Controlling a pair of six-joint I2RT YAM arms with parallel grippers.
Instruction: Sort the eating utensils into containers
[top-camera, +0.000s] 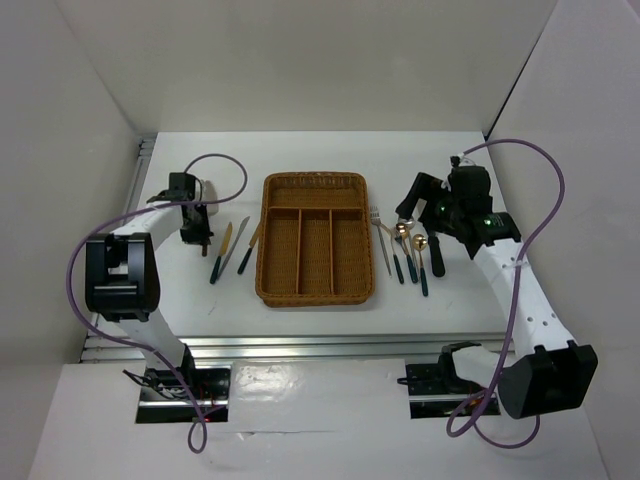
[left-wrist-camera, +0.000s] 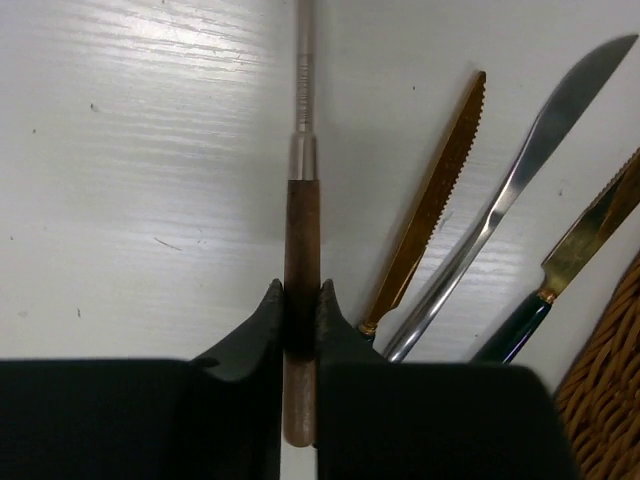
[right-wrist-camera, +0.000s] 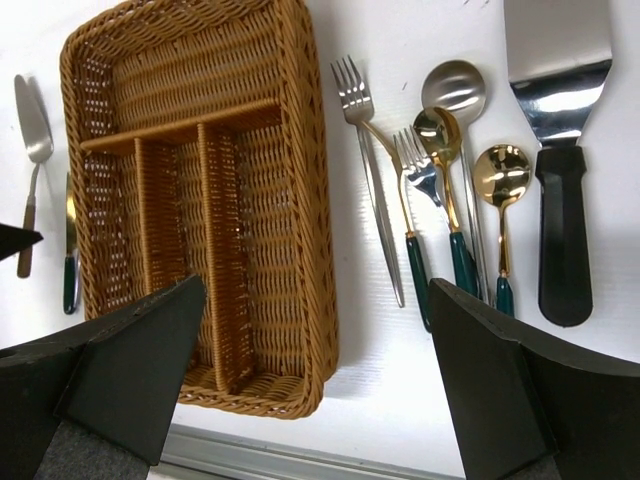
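Note:
My left gripper lifts across to the tray's empty far slot (top-camera: 315, 190) on the right in the top view next, turns along the slot's length, lowers the utensil and releases.
The brown wicker tray (top-camera: 314, 182) sits mid-table, its slots empty, and shows in the right wrist view (right-wrist-camera: 300, 120). My left gripper (top-camera: 198, 235) (left-wrist-camera: 301, 300) is shut on the brown wooden handle of a silver utensil (left-wrist-camera: 301, 215), low over the table left of the tray. Beside it lie a gold serrated knife (left-wrist-camera: 430, 200), a silver knife (left-wrist-camera: 520, 170) and a green-handled knife (left-wrist-camera: 580, 240). My right gripper (top-camera: 420, 205) (right-wrist-camera: 312, 300) is open and empty, high above the tray's right edge. Right of the tray lie a silver fork (right-wrist-camera: 365, 170), a green-handled fork (right-wrist-camera: 415, 200), spoons (right-wrist-camera: 455, 90) (right-wrist-camera: 502, 175) and the wide silver server (right-wrist-camera: 558, 90).
White walls close in the table on three sides. A metal rail (top-camera: 300, 345) runs along the near edge in front of the tray. Purple cables (top-camera: 545, 200) loop over both arms.

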